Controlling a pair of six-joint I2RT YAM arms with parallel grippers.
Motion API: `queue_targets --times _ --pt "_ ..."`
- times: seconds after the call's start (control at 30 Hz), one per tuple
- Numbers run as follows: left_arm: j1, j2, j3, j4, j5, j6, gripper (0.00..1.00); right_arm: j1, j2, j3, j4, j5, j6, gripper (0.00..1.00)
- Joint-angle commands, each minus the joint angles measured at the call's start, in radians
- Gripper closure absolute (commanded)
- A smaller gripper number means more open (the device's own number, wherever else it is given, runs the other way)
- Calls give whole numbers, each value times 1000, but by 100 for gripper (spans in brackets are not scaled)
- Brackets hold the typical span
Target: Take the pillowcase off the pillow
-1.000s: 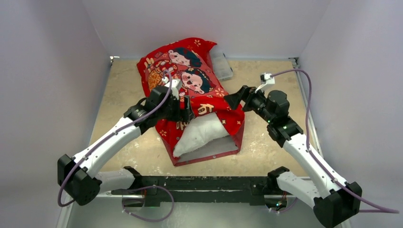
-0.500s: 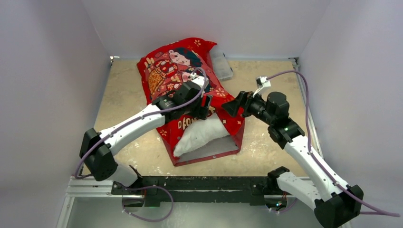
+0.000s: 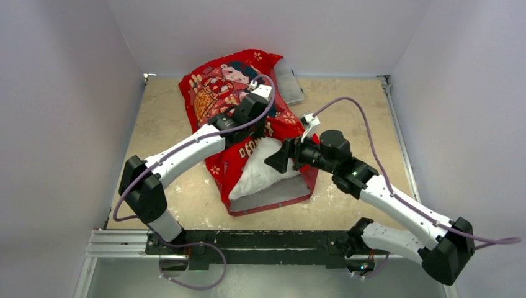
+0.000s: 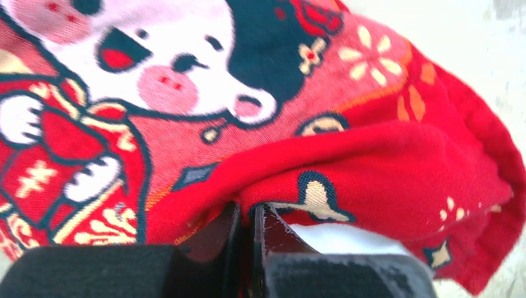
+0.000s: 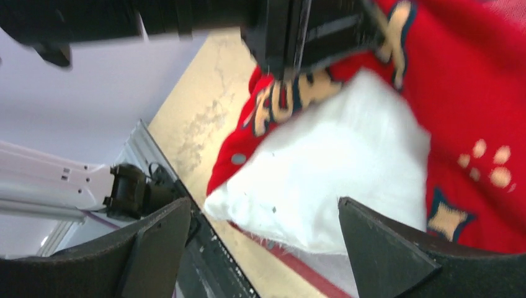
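The pillow is partly covered, so next my left gripper will pull the fold of the pillowcase to the left in the top view, toward the printed robe (image 3: 212, 93) (image 4: 87, 174), and let go of the fold.
The red printed pillowcase (image 3: 217, 93) lies across the middle of the table, its open end facing the arms. The white pillow (image 3: 263, 171) bulges out of that opening. My left gripper (image 3: 247, 133) reaches over the cover and is shut on a fold of its upper edge. In the left wrist view the jaws (image 4: 246, 208) pinch red fabric (image 4: 384, 161), with white pillow (image 4: 347, 239) showing just below. My right gripper (image 3: 279, 162) hangs open over the exposed pillow; its fingers straddle the pillow's corner (image 5: 347, 155) without touching it.
A clear grey plastic box (image 3: 290, 84) sits behind the pillowcase at the back. White walls close in the beige tabletop (image 3: 155, 118) on three sides. A black rail (image 3: 260, 239) runs along the near edge.
My left gripper moved right over the pillowcase and closed on its edge near the opening. The right gripper swung left to hover above the exposed pillow.
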Motion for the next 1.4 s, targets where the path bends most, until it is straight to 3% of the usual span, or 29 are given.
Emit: queue_targets --times 0.0,0.3,0.5,0.57,0.63,0.7,0.83,1.0,1.2,1.37 --pt "63 12 63 123 -23 -35 100 82 35 -10 57 155 64 9" --pt "67 20 42 140 18 -45 100 226 226 -99 194 399 224 1" --pt "72 8 22 131 26 -46 100 240 465 -54 193 555 268 5" --pt "85 -10 1 136 24 -52 100 239 488 -61 217 554 278 26" --pt "100 -29 -20 141 21 -58 100 238 477 -72 255 526 268 67" --pt "120 -46 -38 139 7 -61 100 238 438 -72 289 499 232 100" --pt "173 -68 -64 110 -70 -42 100 238 291 -48 287 412 140 100" --pt "229 -67 -74 34 -284 -26 100 236 53 -17 269 367 76 100" --pt "334 -27 -111 -13 -395 -53 100 222 -196 -75 384 245 -6 100" --pt "368 -27 -149 -13 -377 -78 100 212 -195 -79 376 222 -2 100"
